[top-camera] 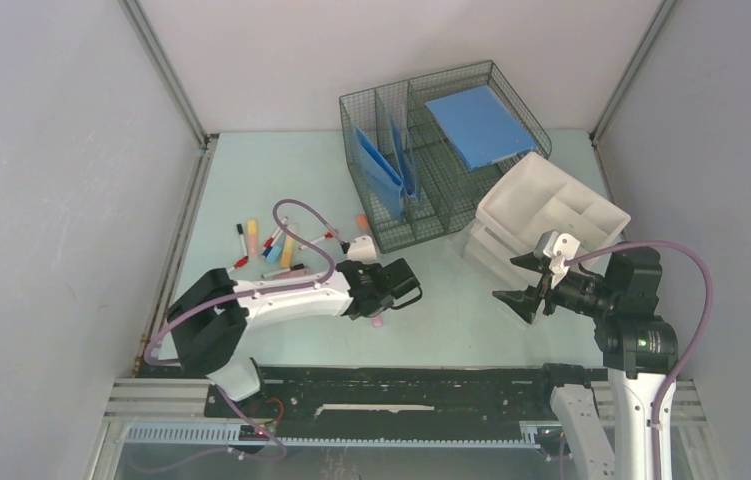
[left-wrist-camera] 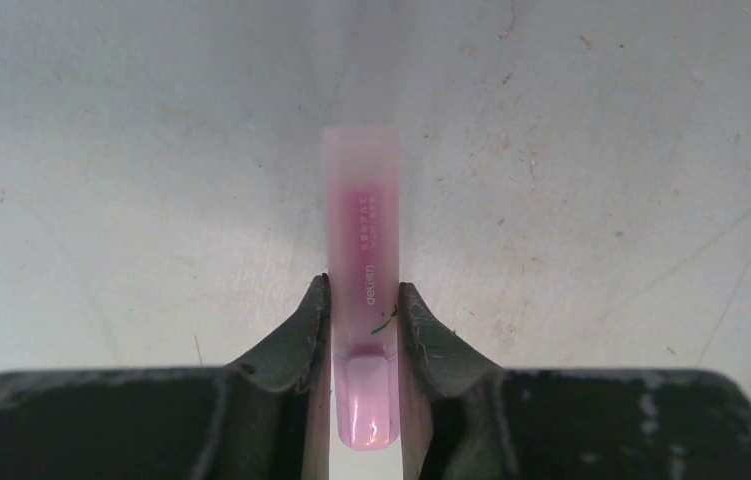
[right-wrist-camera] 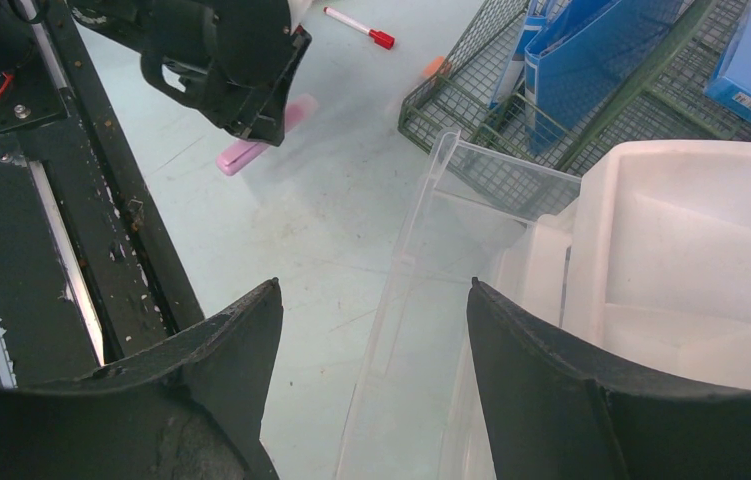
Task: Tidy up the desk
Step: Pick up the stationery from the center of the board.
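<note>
My left gripper will go up and tilt next, carry the highlighter to the right in the top view and let it go over the clear plastic drawer (top-camera: 496, 281), which is open.
A pink highlighter (left-wrist-camera: 361, 230) lies lengthwise between the fingers of my left gripper (left-wrist-camera: 363, 288), which is shut on its barrel low over the pale mint-green desk (top-camera: 441, 310). From above, the left gripper (top-camera: 379, 312) points down near the desk's middle front, and only the pink tip (top-camera: 378, 323) shows under it. The right wrist view shows the highlighter (right-wrist-camera: 246, 152) sticking out below the left gripper. My right gripper (top-camera: 517, 298) stands open and empty by a clear plastic drawer (right-wrist-camera: 431, 250), with nothing between its fingers (right-wrist-camera: 371, 290).
Several markers and pens (top-camera: 271, 245) lie scattered at the left. A wire mesh basket (top-camera: 431, 215) holds blue folders (top-camera: 476, 125) at the back. A white compartment tray (top-camera: 551, 205) sits stacked at the right. A black rail (top-camera: 401, 385) runs along the near edge.
</note>
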Motion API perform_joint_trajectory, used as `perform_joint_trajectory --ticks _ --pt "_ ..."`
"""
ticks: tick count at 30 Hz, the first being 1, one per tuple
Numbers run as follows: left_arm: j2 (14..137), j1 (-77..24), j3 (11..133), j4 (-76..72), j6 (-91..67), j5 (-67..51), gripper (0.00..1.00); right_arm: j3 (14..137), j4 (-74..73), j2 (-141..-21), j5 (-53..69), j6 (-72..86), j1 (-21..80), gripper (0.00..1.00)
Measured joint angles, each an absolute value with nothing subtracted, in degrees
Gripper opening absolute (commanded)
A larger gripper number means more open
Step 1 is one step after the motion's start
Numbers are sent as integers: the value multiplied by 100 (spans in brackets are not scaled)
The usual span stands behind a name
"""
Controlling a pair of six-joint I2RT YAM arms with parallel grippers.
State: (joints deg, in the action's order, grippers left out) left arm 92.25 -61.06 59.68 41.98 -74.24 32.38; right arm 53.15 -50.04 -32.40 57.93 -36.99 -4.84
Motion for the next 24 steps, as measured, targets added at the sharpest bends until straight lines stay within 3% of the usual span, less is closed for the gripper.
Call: perform_joint_trajectory --ticks 15,24 --pt "8294 -6829 5496 3485 -6547 3750 0 5315 -5000 -3238 5793 -3699 -484 75" --pt "6536 -7032 3813 869 -5205 3299 0 5312 -4991 -3229 5791 -3699 -484 75"
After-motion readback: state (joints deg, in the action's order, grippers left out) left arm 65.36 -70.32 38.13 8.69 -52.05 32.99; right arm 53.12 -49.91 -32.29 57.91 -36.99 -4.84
